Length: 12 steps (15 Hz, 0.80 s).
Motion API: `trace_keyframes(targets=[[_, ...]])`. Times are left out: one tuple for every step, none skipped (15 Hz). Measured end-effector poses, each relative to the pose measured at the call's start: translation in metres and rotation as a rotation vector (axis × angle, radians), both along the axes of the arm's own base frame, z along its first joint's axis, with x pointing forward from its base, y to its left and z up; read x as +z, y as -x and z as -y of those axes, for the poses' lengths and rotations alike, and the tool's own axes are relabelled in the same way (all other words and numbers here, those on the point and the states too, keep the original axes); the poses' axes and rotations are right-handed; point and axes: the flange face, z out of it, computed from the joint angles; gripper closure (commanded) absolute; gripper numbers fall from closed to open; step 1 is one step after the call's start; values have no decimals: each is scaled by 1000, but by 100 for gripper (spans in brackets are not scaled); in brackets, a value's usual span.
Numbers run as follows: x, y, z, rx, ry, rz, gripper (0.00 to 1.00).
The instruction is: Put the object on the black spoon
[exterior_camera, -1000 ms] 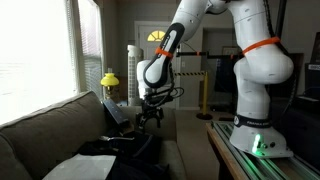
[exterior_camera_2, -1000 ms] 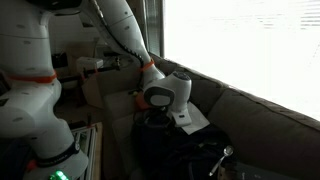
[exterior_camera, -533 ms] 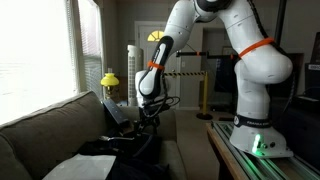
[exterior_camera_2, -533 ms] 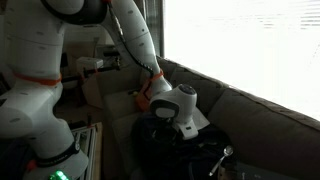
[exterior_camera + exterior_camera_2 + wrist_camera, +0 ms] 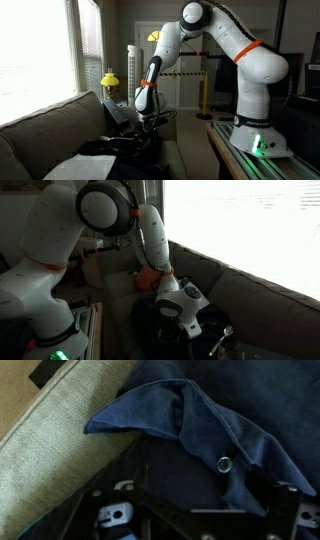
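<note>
The round button [image 5: 225, 464] is on the crumpled dark blue cloth, and my gripper will lower its open fingers toward the cloth next.
My gripper [image 5: 146, 122] hangs low over a dark heap of cloth on the couch seat; it also shows in an exterior view [image 5: 190, 328]. In the wrist view its fingers [image 5: 195, 518] stand wide apart at the bottom edge, with nothing visible between them. Just beyond them lies a crumpled dark blue cloth [image 5: 200, 425] with a small round button [image 5: 224, 463] on it. I cannot make out a black spoon in the dark heap. A small shiny piece [image 5: 226, 333] shows at the heap's edge.
The grey couch [image 5: 40, 125] has a beige cushion [image 5: 50, 450] beside the cloth. A white sheet [image 5: 75, 165] lies on the seat. A yellow lamp [image 5: 108, 78] stands behind the couch. The robot base [image 5: 255, 135] stands beside the couch, and a bright window [image 5: 250, 225] is behind it.
The arm has folded and lowered the gripper closer to the dark cloth heap on the couch. The cloth has not moved.
</note>
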Motion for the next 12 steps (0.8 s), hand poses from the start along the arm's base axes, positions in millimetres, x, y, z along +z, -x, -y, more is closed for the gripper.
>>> trace_keyframes(targets=[[-9,-3,1,-6,-8,0,0],[-16,-5,1,-12,-15,3,0],[-23,-9,0,-19,-23,5,0],[-30,-12,0,-26,-30,9,0],[-35,-17,0,-33,-35,17,0],[-39,-21,-1,-41,-38,29,0],[-42,-25,-1,-49,-41,42,1],[-44,-29,-2,-54,-44,51,12],[-46,-32,-2,-56,-46,56,16],[-48,-36,-2,-57,-48,60,14],[-49,-38,-2,-58,-50,63,12],[-50,-39,-1,-60,-50,64,14]])
